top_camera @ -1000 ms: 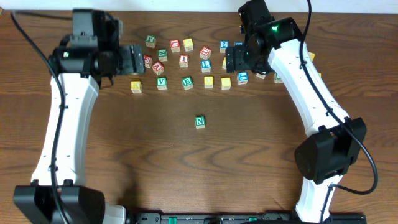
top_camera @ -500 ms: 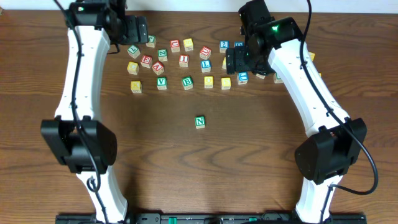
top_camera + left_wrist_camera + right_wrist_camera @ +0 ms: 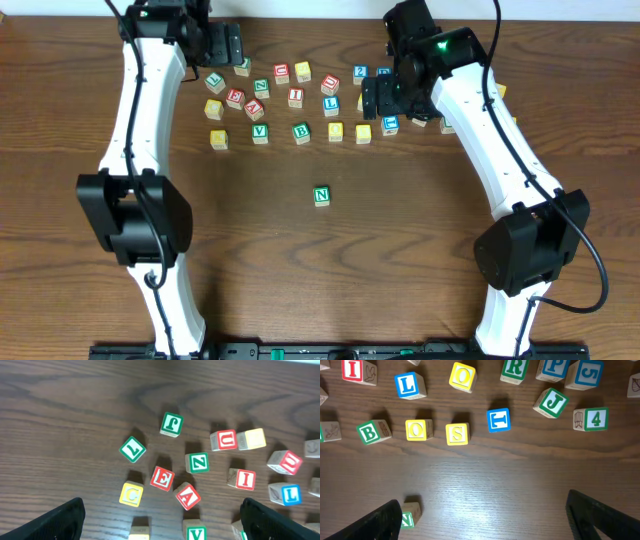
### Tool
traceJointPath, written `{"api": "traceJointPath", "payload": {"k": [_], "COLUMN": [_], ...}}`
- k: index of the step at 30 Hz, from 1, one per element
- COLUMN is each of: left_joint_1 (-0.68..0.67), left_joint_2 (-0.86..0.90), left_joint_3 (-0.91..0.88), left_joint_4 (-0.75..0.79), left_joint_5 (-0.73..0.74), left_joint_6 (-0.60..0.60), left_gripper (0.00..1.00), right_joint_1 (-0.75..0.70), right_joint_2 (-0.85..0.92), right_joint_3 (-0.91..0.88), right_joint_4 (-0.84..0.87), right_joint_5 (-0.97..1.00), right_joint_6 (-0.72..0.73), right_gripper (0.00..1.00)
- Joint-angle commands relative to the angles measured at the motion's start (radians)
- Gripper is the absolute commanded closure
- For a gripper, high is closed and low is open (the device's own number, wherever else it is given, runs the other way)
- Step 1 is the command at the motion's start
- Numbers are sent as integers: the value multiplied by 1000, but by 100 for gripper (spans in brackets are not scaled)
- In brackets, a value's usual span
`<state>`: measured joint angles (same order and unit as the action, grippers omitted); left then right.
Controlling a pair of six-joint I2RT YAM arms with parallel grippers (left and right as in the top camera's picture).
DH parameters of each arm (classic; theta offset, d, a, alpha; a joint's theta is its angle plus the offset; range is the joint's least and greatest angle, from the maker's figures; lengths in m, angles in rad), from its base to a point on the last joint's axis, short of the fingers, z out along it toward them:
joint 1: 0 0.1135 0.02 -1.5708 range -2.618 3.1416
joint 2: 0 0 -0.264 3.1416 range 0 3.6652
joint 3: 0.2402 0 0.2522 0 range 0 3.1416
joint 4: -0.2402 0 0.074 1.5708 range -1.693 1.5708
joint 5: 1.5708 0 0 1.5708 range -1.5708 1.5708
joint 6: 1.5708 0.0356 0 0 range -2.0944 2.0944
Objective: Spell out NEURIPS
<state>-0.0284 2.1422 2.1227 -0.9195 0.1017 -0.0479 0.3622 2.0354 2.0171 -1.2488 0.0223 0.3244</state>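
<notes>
The next letter after N in NEURIPS is E, and N already stands apart. So my left gripper will go down next with its fingers on either side of the red E cube [image 3: 235,98] [image 3: 162,478] below it.
A green N cube [image 3: 321,196] [image 3: 410,516] sits alone mid-table, in front of the cluster of letter cubes. In the left wrist view I see the red E [image 3: 162,478], red U [image 3: 223,440], red I [image 3: 242,479] and a plain yellow cube [image 3: 251,439]. The right wrist view shows the green R [image 3: 514,367], blue P [image 3: 555,366] and yellow S [image 3: 457,434]. My left gripper [image 3: 228,48] [image 3: 170,525] hangs open over the cluster's back left corner. Over the cluster's right side, my right gripper [image 3: 370,98] [image 3: 487,522] is open, holding nothing.
Other cubes lie among them: green L [image 3: 133,449], green J [image 3: 171,424], red A [image 3: 187,496], yellow C [image 3: 131,494], green V [image 3: 260,131], green B [image 3: 370,431], blue L [image 3: 409,385], green 4 [image 3: 591,419]. Bare wood surrounds the N cube.
My left arm has swung from the cluster's left side up to its back left corner. The right arm has stayed in place, its jaws a touch wider.
</notes>
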Motion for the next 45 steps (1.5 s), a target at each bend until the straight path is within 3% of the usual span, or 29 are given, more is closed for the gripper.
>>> {"api": "traceJointPath", "payload": {"k": [1,5,9,13,18,22,45], "left_joint_1": [-1,-1,-1,-2,-10,-17,-24], "left_joint_2": [60,103,134,155,190,210,307], "left_joint_3": [21,21,21,21,18,18,14], "left_joint_4": [6,17,23,24,24,30,75], "left_joint_5": [-10,-14,-17,-16,-16,-17,-17], "left_joint_6": [36,51,51,51,51,51,51], "left_gripper": [2,2,20,31,34,44,46], "right_joint_1": [-2,-2,-2,-2,-2,-2,-1], "right_joint_2": [-33,-33,-33,-33,-33,-33,-33], "right_joint_3": [26,26,26,26,26,26,24], "right_joint_4": [-2,-2,-1,-1,1,3,0], "right_joint_5": [12,13,13,13,13,13,13], "right_joint_6": [-12,-12,-12,-12,-12,-11,-11], "right_gripper": [1,1,1,1,1,1,1]}}
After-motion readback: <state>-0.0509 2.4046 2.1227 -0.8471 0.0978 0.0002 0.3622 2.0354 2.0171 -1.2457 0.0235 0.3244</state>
